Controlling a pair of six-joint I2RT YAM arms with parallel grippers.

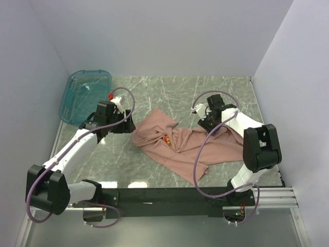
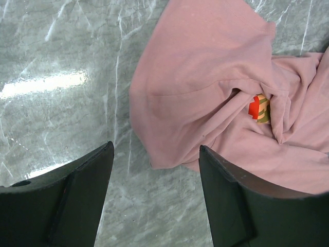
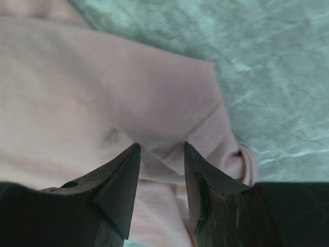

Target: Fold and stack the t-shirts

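The shirt's folded hem [image 3: 165, 156] is between the open fingers of my right gripper, so my right gripper will stay low there next and close both fingers on the cloth.
A dusty-pink t-shirt [image 1: 182, 149] lies crumpled on the marble table [image 1: 154, 92], with a bit of its red and yellow print [image 1: 167, 140] showing in a fold. My left gripper [image 1: 127, 126] hovers at the shirt's left edge. In the left wrist view it [image 2: 156, 149] is open, with bare marble between its fingers and the t-shirt [image 2: 205, 67] just ahead. My right gripper [image 1: 204, 123] is over the shirt's upper right part. In the right wrist view it [image 3: 161, 148] stands partly open, its tips on the t-shirt [image 3: 103, 92] and a folded hem between them.
A translucent teal bin [image 1: 85, 95] sits at the back left, against the left wall. White walls close the table on three sides. The black rail [image 1: 169, 198] carrying the arm bases runs along the near edge.
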